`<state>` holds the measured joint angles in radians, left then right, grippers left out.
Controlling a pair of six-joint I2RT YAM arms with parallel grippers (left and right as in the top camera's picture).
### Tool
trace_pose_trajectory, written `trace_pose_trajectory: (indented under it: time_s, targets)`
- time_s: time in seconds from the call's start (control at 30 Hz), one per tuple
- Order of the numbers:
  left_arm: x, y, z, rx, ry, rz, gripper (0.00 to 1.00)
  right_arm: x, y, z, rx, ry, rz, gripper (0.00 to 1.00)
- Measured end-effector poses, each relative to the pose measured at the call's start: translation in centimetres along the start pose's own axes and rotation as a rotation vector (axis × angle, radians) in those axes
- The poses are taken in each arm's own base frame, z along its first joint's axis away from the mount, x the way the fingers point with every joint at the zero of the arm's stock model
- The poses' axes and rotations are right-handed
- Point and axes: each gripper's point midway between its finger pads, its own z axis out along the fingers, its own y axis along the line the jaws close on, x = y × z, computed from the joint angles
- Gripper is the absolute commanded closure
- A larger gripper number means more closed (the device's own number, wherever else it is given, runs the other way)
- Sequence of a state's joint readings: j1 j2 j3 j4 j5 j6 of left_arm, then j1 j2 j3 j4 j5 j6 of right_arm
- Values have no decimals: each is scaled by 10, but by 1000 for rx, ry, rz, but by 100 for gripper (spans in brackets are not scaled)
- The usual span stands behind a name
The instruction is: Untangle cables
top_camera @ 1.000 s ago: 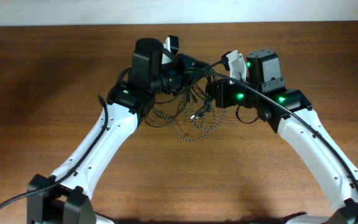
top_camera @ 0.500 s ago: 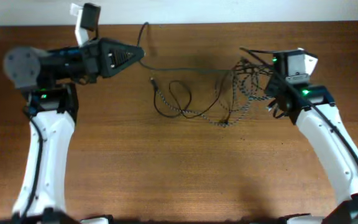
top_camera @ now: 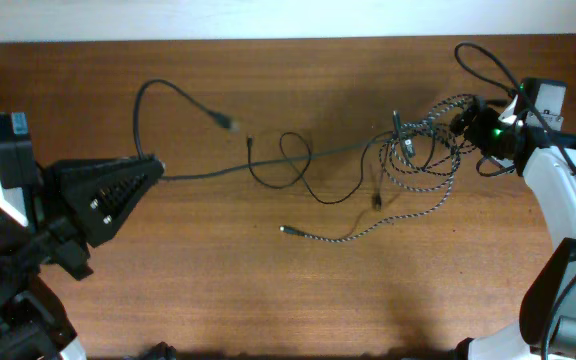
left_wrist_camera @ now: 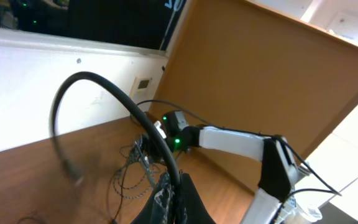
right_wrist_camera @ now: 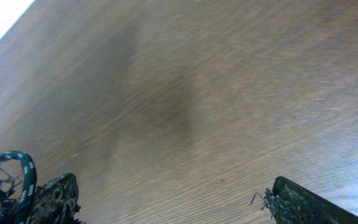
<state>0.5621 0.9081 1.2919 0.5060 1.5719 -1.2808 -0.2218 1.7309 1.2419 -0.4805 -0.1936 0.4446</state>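
I need to raise my right gripper next, swing it left in the overhead view and lower it onto the speckled cable's bundle [top_camera: 430, 140], as the black cable runs into its loops.
My left gripper [top_camera: 154, 168] is at the far left, shut on the plain black cable [top_camera: 208, 172]. In the left wrist view this cable [left_wrist_camera: 104, 84] arcs up from between the pinched fingers [left_wrist_camera: 166, 199]. One short end with a plug [top_camera: 230, 123] curls behind the gripper; the long part stretches nearly straight across the middle and runs into the speckled cable's bundle [top_camera: 430, 140] at the right. A speckled tail [top_camera: 348, 238] trails toward the front. My right gripper [top_camera: 471, 122] [right_wrist_camera: 173, 194] stands open beside the bundle with nothing between its fingers. A speckled loop [right_wrist_camera: 23, 167] shows by its left finger.
The brown wooden table [top_camera: 298, 290] carries only the cables. Its back edge meets a white wall [top_camera: 268, 15]. The thick arm wire [top_camera: 483, 65] loops above the right wrist. The right arm [top_camera: 568, 210] runs along the right edge.
Both arms have swung apart from the centre. The left one drew the black cable out to the left. The right gripper opened and let the speckled bundle go at the right.
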Motion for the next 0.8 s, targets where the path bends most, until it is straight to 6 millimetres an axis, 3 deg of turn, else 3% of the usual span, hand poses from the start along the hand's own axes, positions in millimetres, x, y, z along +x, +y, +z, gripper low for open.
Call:
trace_pose_trajectory:
  time_s: [0.07,0.1,0.17,0.2,0.27,0.33,0.37,0.43,0.5,0.53,0.57,0.6,0.63,0.67,0.7,0.73,0.77,0.8]
  targets:
    - [7,17,-1,-6,-3,-133,100,4,20,-9,-119,36,-14,1]
    - [15,30,-1,-13,-13,-212,100,-7,34,-30,-172,-5,-35,1]
    - [36,57,-2,-73,-47,-373,100,-36,69,-102,-286,-175,-99,1]
    - [57,86,-5,-195,-76,-477,100,-50,102,-173,-419,-321,-173,1]
    - [79,113,-12,-365,-85,-579,100,-42,132,-232,-577,-394,-258,1]
    - [85,127,-14,-455,-80,-559,100,-26,151,-249,-715,-334,-271,1]
    - [97,134,-15,-522,-62,-613,100,-14,160,-256,-799,-255,-233,1]
    - [149,149,-34,-779,-37,-962,100,5,170,-264,-907,-96,-123,5]
    - [161,157,-40,-885,-52,-1042,100,48,180,-253,-889,68,-139,31]
    - [163,156,-38,-894,-43,-1051,100,77,183,-237,-808,164,-130,33]
    - [165,156,-37,-902,-36,-1045,100,113,180,-208,-648,250,-160,33]
    - [167,155,-35,-906,-23,-1040,100,131,185,-193,-599,290,-212,34]
    - [169,154,-33,-912,-8,-1032,100,161,192,-166,-535,345,-348,39]
    - [170,154,-33,-923,0,-1023,100,198,199,-140,-497,442,-461,40]
    - [175,154,-36,-951,13,-1032,100,213,199,-131,-475,481,-501,40]
    - [184,154,-42,-999,33,-1047,100,267,201,-103,-420,624,-597,30]
    - [190,158,-52,-1072,36,-1046,100,292,198,-91,-390,692,-638,25]
    - [192,160,-56,-1096,36,-1044,100,296,196,-83,-342,656,-686,24]
